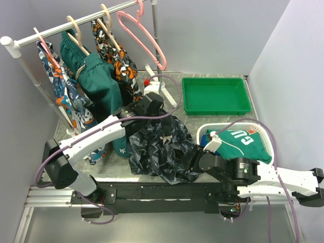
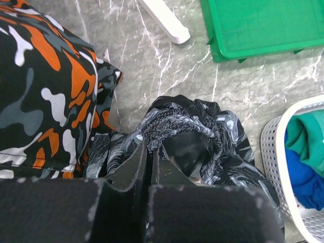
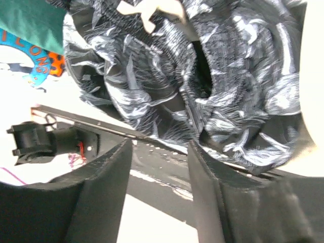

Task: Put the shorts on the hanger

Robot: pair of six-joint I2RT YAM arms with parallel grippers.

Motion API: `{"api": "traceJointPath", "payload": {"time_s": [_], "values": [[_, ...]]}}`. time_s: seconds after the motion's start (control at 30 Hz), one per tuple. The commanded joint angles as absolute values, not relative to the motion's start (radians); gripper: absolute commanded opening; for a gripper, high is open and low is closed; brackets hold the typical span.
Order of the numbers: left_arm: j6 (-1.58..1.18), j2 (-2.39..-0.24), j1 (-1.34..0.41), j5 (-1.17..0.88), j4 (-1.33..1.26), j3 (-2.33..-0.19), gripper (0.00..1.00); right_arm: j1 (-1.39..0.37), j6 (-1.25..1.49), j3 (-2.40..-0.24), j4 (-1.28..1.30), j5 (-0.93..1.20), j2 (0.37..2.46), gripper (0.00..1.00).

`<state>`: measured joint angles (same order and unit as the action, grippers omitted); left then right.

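Note:
I will lift my left gripper, then lower it toward the tabletop (image 1: 135, 140) beside the dark green shorts and let go of the waistband, because the shorts lie bunched up.
The shorts (image 1: 162, 147), dark with a pale leafy print and a white drawstring (image 1: 163, 137), hang bunched from my left gripper over the table between the arms. My left gripper (image 1: 146, 117) is at their far-left edge. In the left wrist view it (image 2: 150, 152) is shut on the gathered waistband of the shorts (image 2: 202, 126). My right gripper (image 1: 191, 158) is at their near-right edge. In the right wrist view it (image 3: 159, 152) is open and empty, with the shorts (image 3: 202, 76) just beyond its fingertips. The pink hanger (image 1: 162, 61) hangs empty on the rail at the back.
On the rail hang dark green shorts (image 1: 96, 76) and orange patterned shorts (image 1: 114, 55) on beige hangers, with more patterned shorts (image 1: 63, 91) to their left. A green tray (image 1: 215, 95) is at the back right. A white basket (image 1: 271, 147) holding a green jersey (image 1: 243, 142) stands at the right.

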<state>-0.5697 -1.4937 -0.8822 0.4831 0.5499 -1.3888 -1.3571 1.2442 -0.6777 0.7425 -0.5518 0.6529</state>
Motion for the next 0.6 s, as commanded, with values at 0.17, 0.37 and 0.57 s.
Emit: {"api": "traceJointPath", "payload": {"time_s": [0.17, 0.37, 0.57], "values": [[-0.574, -1.433, -0.879, 0.451, 0.529, -1.388, 0.01, -1.356, 1.345, -0.776, 0.954, -0.690, 0.862, 0.68], [-0.569, -1.425, -0.879, 0.446, 0.525, -1.387, 0.01, -1.189, 1.212, -0.721, 0.747, -0.594, 0.905, 0.69], [-0.568, -1.414, -0.879, 0.451, 0.526, -1.385, 0.01, -1.103, 1.123, -0.715, 0.635, -0.525, 1.000, 0.66]]}}
